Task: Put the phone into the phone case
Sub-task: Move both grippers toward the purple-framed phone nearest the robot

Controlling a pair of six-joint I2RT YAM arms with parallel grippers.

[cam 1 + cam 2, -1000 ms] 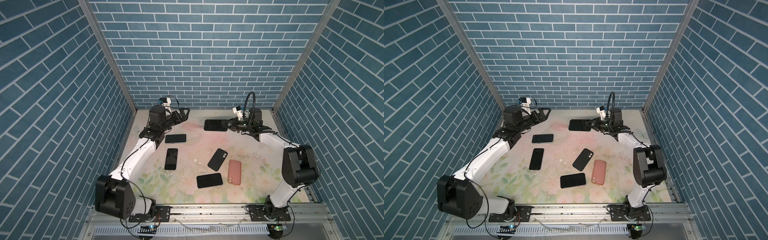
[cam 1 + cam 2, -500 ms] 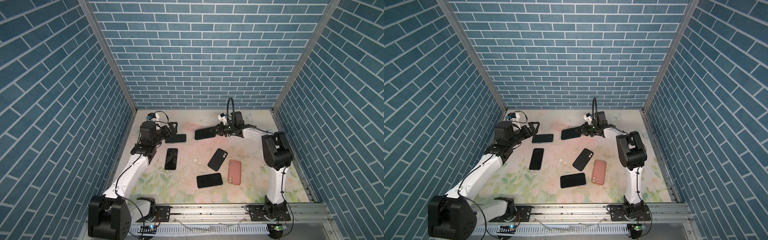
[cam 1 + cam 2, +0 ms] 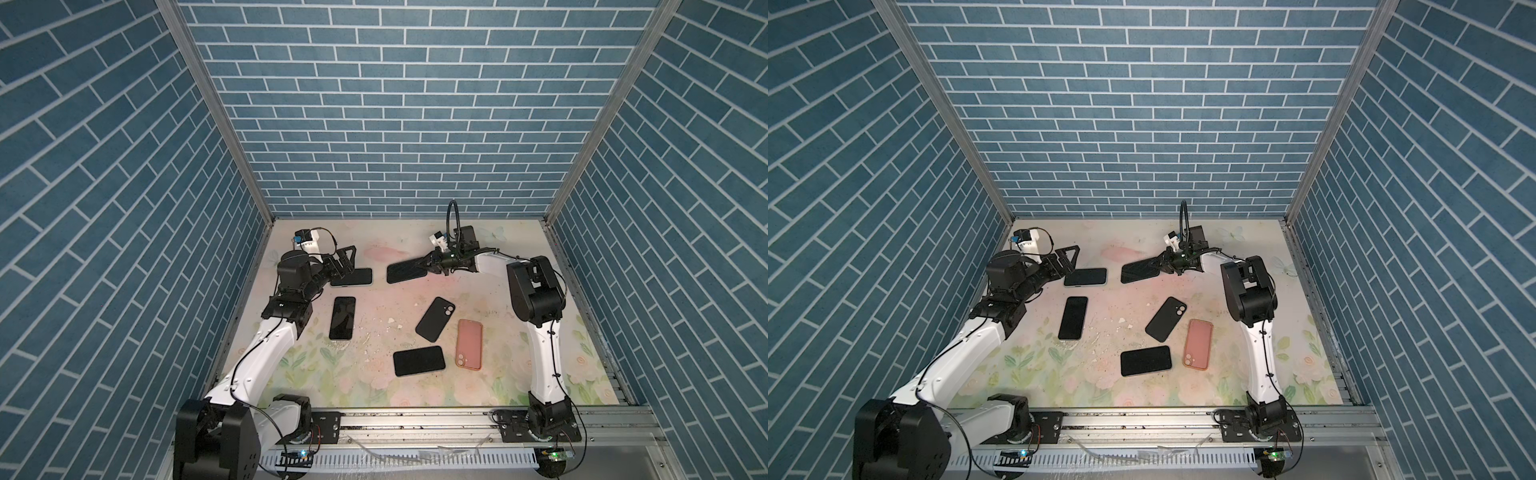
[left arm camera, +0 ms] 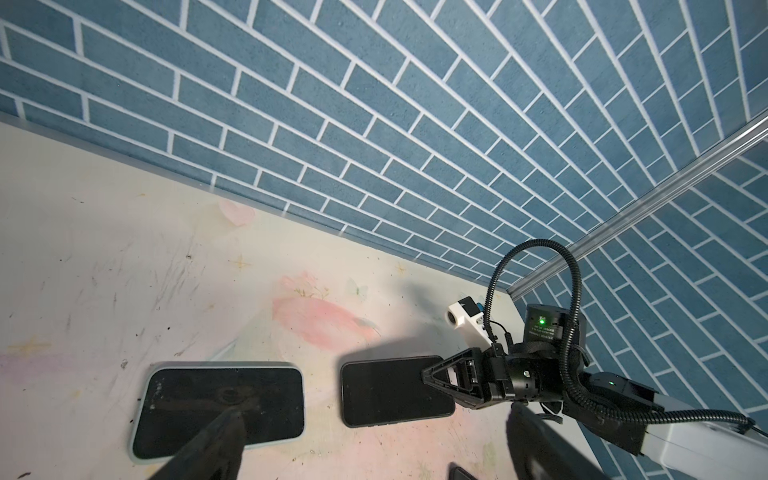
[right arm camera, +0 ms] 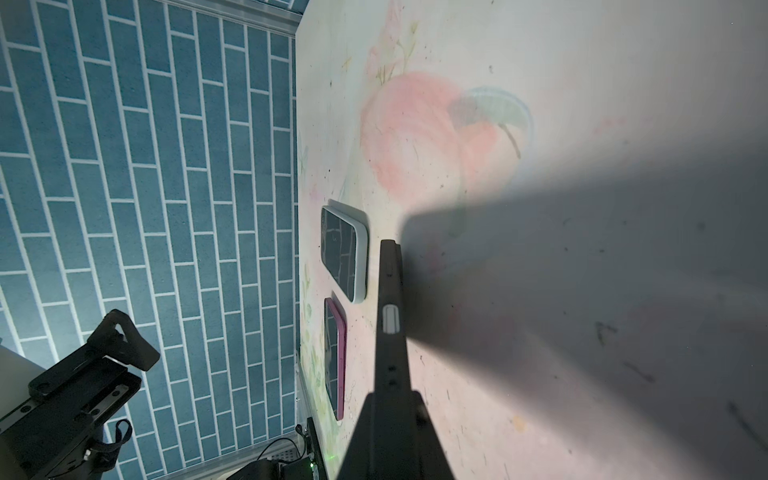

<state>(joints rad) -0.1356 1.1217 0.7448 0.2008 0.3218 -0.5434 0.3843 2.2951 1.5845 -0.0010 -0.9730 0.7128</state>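
Observation:
The right gripper lowers the hovering black phone flat onto the mat beside the pale-rimmed phone [image 3: 352,277] to its left next, nearer that phone, and releases the black phone's end.
My right gripper [image 3: 422,264] [image 3: 1156,262] [image 5: 390,395] is shut on the end of a black phone [image 3: 405,272] [image 3: 1139,272] [image 4: 395,390]. The phone lies nearly flat, a little above the mat, and shows edge-on in the right wrist view [image 5: 390,291]. Just left of it a pale-rimmed phone case [image 3: 352,277] [image 3: 1086,276] [image 4: 220,409] [image 5: 360,257] lies on the mat. Its inside is dark and glossy, and I cannot tell whether anything lies in it. My left gripper [image 3: 347,262] [image 3: 1069,262] [image 4: 374,409] is open and empty over the case's left end.
On the floral mat [image 3: 374,386] lie a magenta-edged phone [image 3: 343,318] [image 5: 336,357], a black case with a camera cut-out [image 3: 435,318], a pink case [image 3: 469,344] and a black phone [image 3: 419,360]. Blue brick walls [image 3: 386,124] close in the back and sides.
My right gripper has carried the black phone leftward and down towards the pale-rimmed case. My left gripper, still open, has come down, left and frontward to the case's left end.

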